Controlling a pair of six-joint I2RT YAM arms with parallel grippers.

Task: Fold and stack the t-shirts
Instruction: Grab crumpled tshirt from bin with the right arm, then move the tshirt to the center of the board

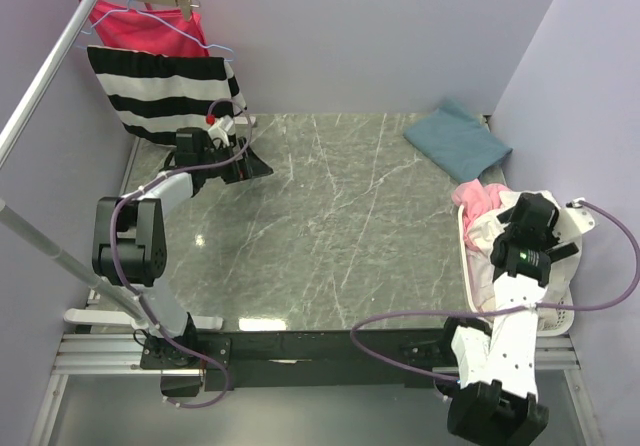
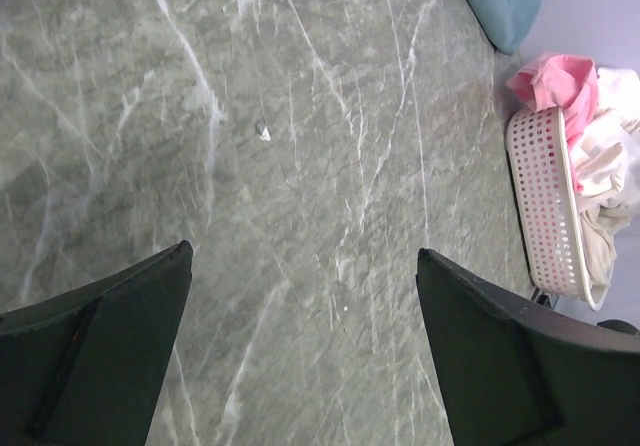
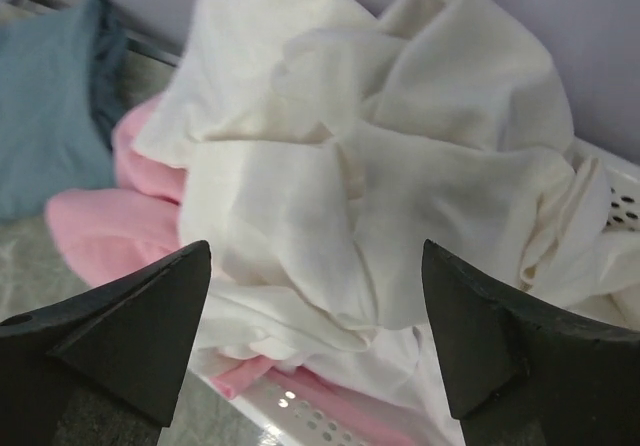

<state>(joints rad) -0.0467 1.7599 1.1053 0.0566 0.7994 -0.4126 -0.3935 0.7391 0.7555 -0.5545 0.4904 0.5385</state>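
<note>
The right gripper comes down onto the uppermost white t-shirt in the basket next and closes on its raised fold [image 3: 322, 228].
A pile of crumpled white t-shirts [image 3: 370, 166] fills the white basket [image 3: 300, 411] at the table's right edge, with a pink t-shirt [image 3: 110, 226] under them spilling over the rim. My right gripper [image 3: 316, 248] hangs open just above this pile [image 1: 490, 231], white cloth lying below its spread fingers. A folded teal t-shirt [image 1: 458, 138] rests at the far right of the table, also in the right wrist view [image 3: 50, 116]. My left gripper [image 1: 255, 166] is open and empty over bare marble [image 2: 303, 251] at the far left.
A striped garment [image 1: 165, 91] and a red-pink one [image 1: 135, 26] hang on a rack at the far left, close behind the left arm. The left wrist view shows the basket [image 2: 545, 206] and the teal shirt [image 2: 500, 1] across the marble table [image 1: 340, 216]. Purple walls enclose the table.
</note>
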